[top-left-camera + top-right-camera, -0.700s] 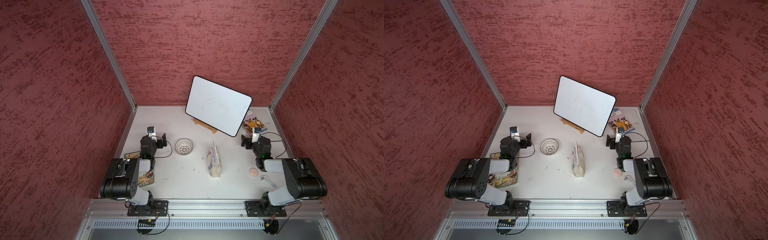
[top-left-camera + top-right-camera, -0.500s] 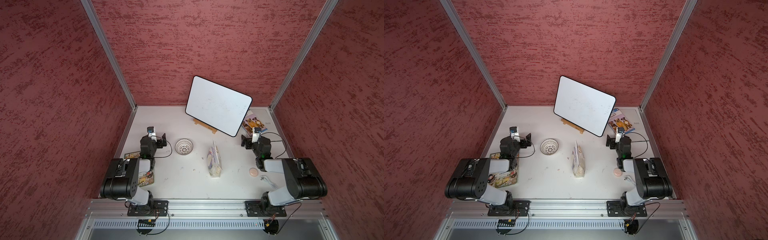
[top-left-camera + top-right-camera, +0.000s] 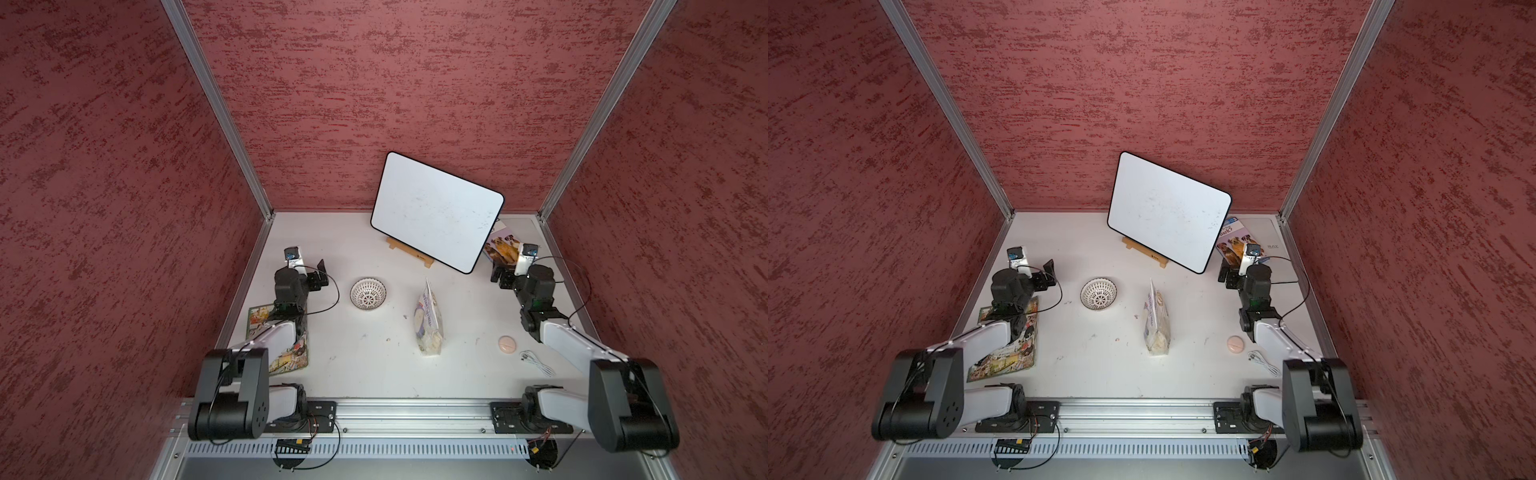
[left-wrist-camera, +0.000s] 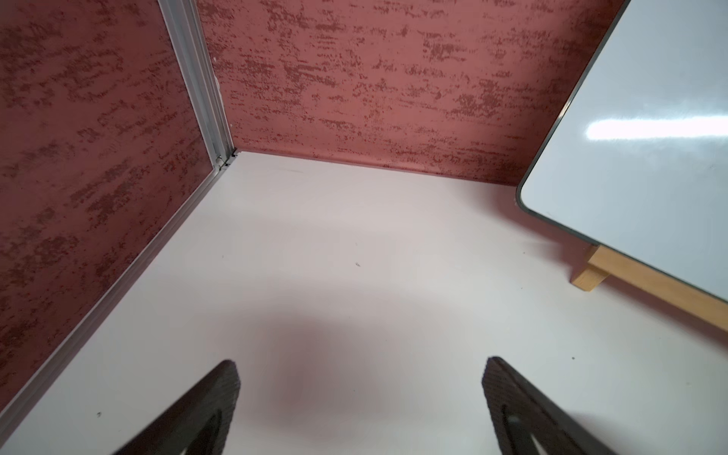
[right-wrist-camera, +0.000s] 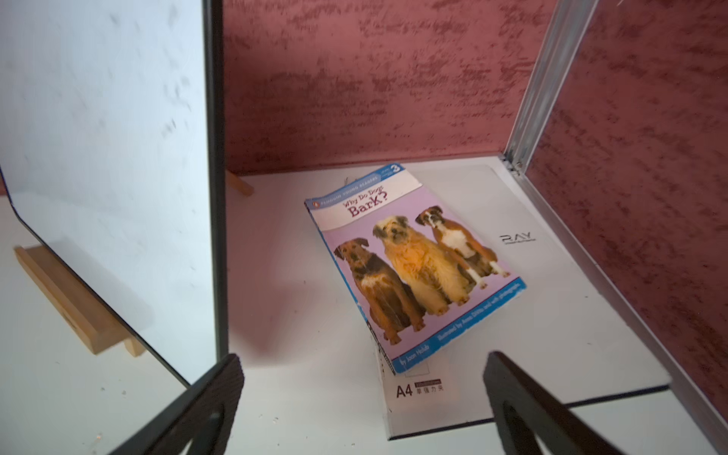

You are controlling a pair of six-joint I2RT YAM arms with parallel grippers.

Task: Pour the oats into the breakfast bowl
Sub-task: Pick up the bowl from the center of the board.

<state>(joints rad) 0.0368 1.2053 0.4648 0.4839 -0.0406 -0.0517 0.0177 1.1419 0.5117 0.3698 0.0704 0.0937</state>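
Observation:
I need to tilt my left gripper downward next, move it over to the breakfast bowl and lower it onto the bowl's nearest rim (image 3: 352, 293) to close, because that rim is clear of everything else.
The oats fill the lower part of a clear pouch (image 3: 428, 322) (image 3: 1156, 322) with a white label, standing upright mid-table. The breakfast bowl (image 3: 368, 294) (image 3: 1099, 294), white with a dark lattice inside, sits empty to the pouch's left. My left gripper (image 3: 306, 268) (image 4: 360, 378) hovers left of the bowl, open, with only bare table between its fingers. On the far right, my right gripper (image 3: 509, 271) (image 5: 362, 374) is open and empty too, well away from the pouch. Neither wrist view shows the pouch or the bowl.
A whiteboard (image 3: 436, 224) leans on a wooden stand at the back. A dog book (image 5: 413, 268) lies on an A4 board (image 5: 512, 354) in the back right corner. A picture book (image 3: 282, 345) lies under the left arm. A pinkish disc (image 3: 507, 344) and white cable (image 3: 536, 361) lie front right.

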